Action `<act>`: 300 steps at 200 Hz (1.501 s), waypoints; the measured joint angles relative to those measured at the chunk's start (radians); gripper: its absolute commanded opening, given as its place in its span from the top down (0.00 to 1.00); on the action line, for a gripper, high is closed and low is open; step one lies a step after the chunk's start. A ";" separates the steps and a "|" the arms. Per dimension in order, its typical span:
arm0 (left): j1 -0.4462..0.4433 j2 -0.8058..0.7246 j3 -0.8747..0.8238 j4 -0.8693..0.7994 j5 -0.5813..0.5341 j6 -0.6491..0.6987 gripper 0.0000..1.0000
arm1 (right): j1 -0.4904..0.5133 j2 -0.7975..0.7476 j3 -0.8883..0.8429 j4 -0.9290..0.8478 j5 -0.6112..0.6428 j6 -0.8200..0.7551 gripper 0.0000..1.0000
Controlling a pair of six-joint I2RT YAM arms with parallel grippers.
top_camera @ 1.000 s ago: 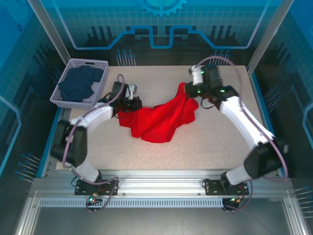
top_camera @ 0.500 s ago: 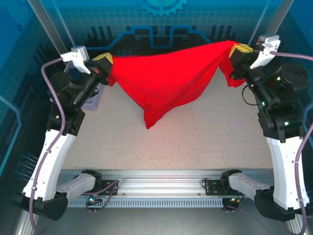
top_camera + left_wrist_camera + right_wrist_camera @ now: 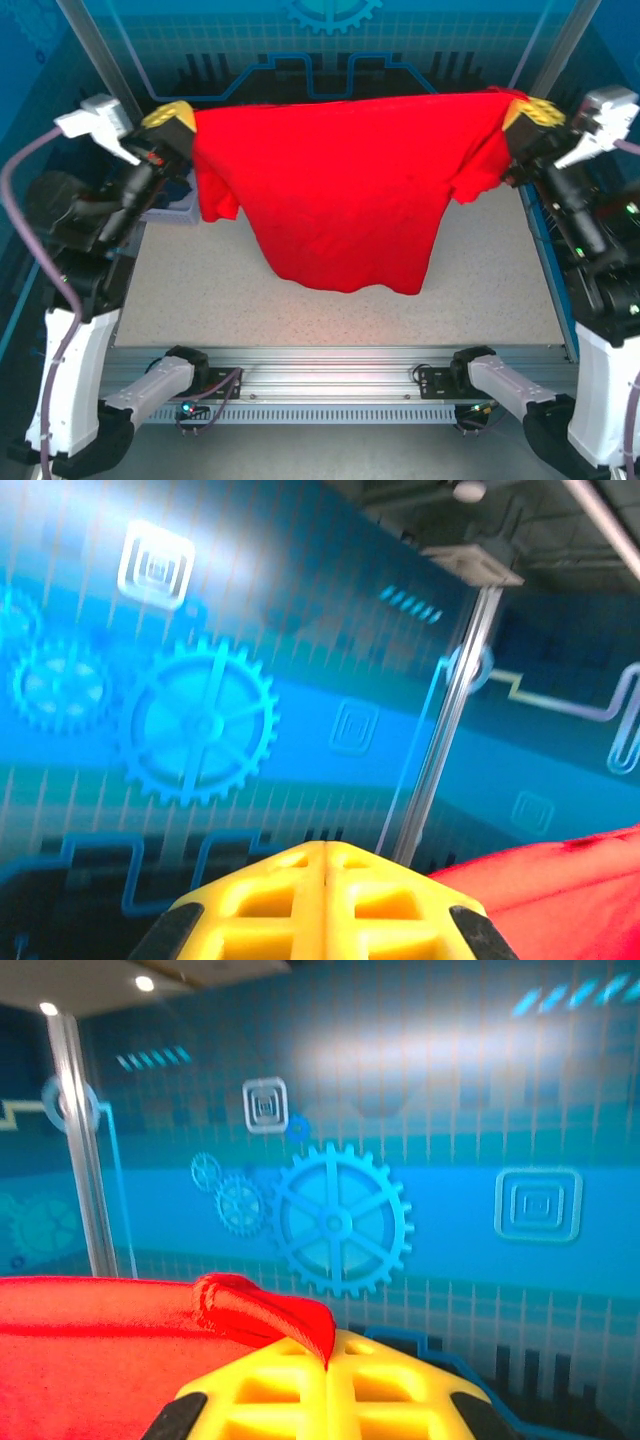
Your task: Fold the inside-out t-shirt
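Note:
My left gripper is raised above the tabletop, so next it will move down and reach outward to release the shirt's top corner on the far part of the table.
The inside-out t-shirt (image 3: 340, 190), bright red, hangs in the air as a wide sheet stretched between both arms, and its lower hem dangles just above the table (image 3: 300, 320). My left gripper (image 3: 172, 120) is raised at the back left, its yellow fingers shut on the shirt's left top corner. At the back right my right gripper (image 3: 530, 112) is shut on the right top corner. In the right wrist view a red fold (image 3: 260, 1310) is pinched in my right gripper (image 3: 328, 1345). The left wrist view has my left gripper (image 3: 325, 848) pressed shut, red cloth (image 3: 560, 890) beside it.
A lavender basket (image 3: 172, 208) stands at the table's back left, mostly hidden behind the left arm. Metal frame posts (image 3: 100, 50) rise at the back corners before a blue patterned wall. The aluminium rail (image 3: 320, 385) with both arm bases runs along the near edge.
A second ago the shirt lay bunched on the table with both grippers low at it. Both arms have since lifted it high and spread apart, stretching it into a flat hanging sheet.

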 measured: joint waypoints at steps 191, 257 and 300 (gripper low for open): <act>0.023 1.532 0.903 -0.380 -0.199 0.170 0.30 | -0.105 1.295 0.251 -0.066 0.196 -0.075 0.32; -0.029 0.525 -0.484 -0.067 -0.045 -0.158 0.28 | 0.018 0.603 -0.657 -0.100 -0.012 0.072 0.27; -0.169 0.295 -0.863 -0.153 -0.095 -0.269 0.28 | -0.061 0.435 -0.956 -0.135 0.034 0.187 0.27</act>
